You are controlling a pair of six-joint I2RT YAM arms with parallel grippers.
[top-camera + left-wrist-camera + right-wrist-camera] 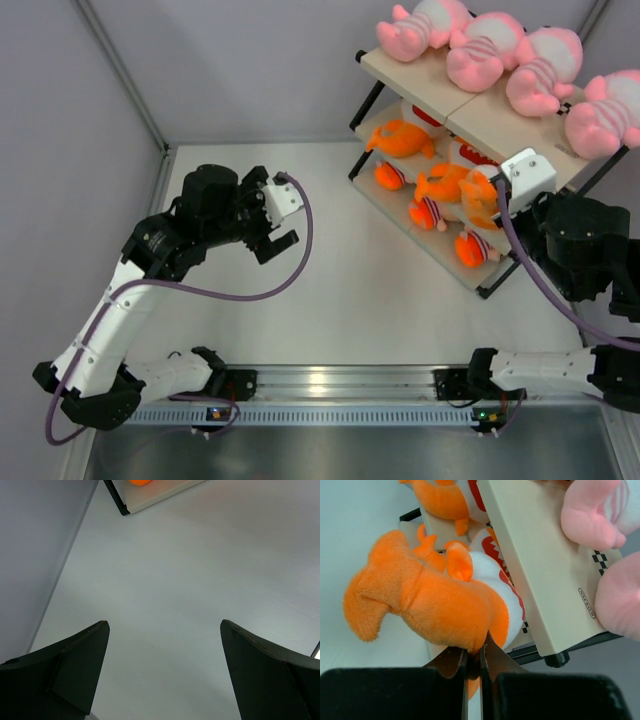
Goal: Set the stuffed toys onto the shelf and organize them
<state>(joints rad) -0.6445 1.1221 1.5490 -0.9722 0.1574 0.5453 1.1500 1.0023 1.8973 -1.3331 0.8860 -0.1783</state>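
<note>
Next, my right gripper will lower and tilt to slide the third orange toy onto the middle level's empty end, since the top board overhangs that end.
The shelf stands at the back right. Several pink striped stuffed toys lie in a row on its top board. Two orange toothy toys sit on the lower tiers. My right gripper is at the shelf's front edge, shut on a fold of a third orange toy, which it holds in the air in front of the shelf. The right gripper shows its jaws pinched together on the orange toy. My left gripper is open and empty above the bare table.
Grey walls close the table at the left and back. The shelf's lower corner shows at the top of the left wrist view. Pink toy limbs overhang the top board near my right gripper. A metal rail runs along the near edge.
</note>
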